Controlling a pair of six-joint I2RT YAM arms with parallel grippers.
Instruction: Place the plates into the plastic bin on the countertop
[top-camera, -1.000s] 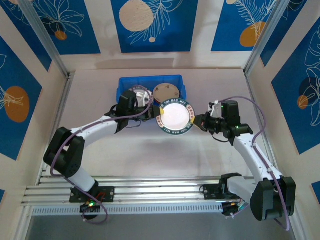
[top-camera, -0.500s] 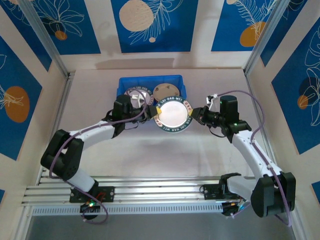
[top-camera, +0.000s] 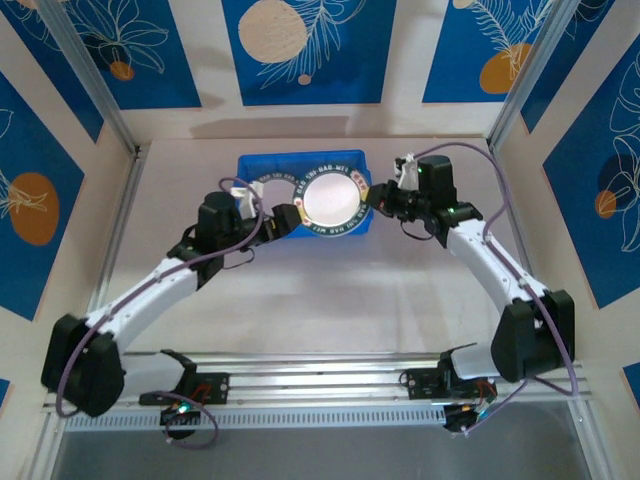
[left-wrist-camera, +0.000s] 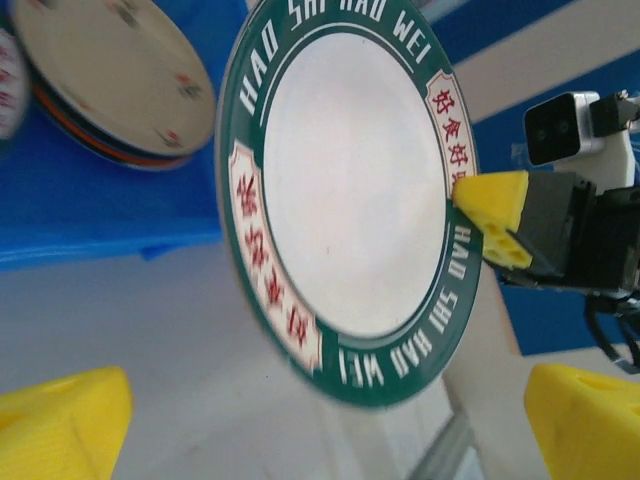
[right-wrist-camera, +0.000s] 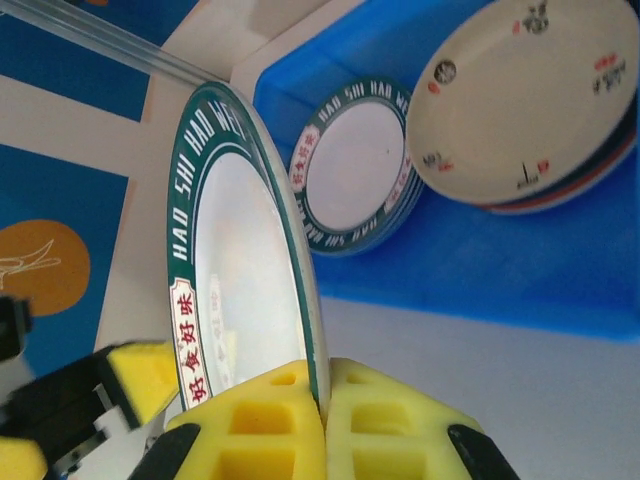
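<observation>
My right gripper holds the plate by its rim. Next I should carry it across the bin and down onto the stack of green-rimmed plates and let go of its rim there, since those plates match it.
A white plate with a green lettered rim hangs tilted over the blue plastic bin, and my right gripper is shut on its right rim. The right wrist view shows that rim pinched between my yellow fingers. My left gripper stands open just left of the plate, its fingers spread wide and apart from the plate. Inside the bin lie a stack of green-rimmed plates and a stack topped by a cream plate.
The bin stands at the back middle of the off-white countertop. Metal rails run along the near edge by the arm bases. Blue patterned wall panels close in the left, right and back sides.
My left gripper has opened, let go of the plate's left rim and drawn back to the left. My right gripper has carried the plate back and up over the bin.
</observation>
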